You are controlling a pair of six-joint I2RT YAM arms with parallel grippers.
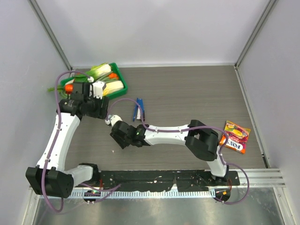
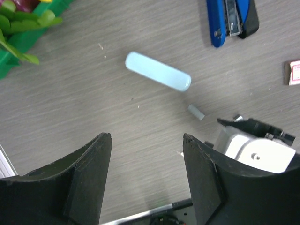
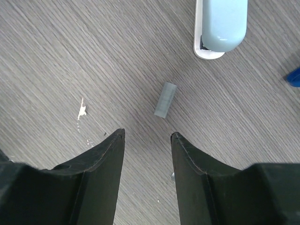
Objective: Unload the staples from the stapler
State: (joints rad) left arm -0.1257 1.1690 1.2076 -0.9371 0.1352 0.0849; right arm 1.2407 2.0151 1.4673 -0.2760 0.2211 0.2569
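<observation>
Next, my right gripper moves down toward the grey strip of staples, with its fingers on either side of the strip's near end (image 3: 162, 110).
The dark-blue stapler (image 1: 137, 108) lies open on the table, its silvery rail showing in the left wrist view (image 2: 232, 21); only its tip shows in the right wrist view (image 3: 294, 76). A short grey strip of staples (image 3: 165, 99) lies loose on the table, just ahead of my right gripper (image 3: 147, 136), which is open and empty. The strip also shows in the left wrist view (image 2: 196, 112). My left gripper (image 2: 146, 137) is open and empty, hovering above bare table short of the strip. From above, the left gripper (image 1: 105, 112) and the right gripper (image 1: 116, 133) sit left of the stapler.
A pale-blue rounded oblong with a white base (image 2: 158, 71) lies between the grippers and the stapler, also in the right wrist view (image 3: 220, 26). A pink-and-white small box (image 2: 293, 72) lies right of it. A green basket (image 1: 121, 73) of vegetables stands back left. A snack packet (image 1: 236, 136) lies far right.
</observation>
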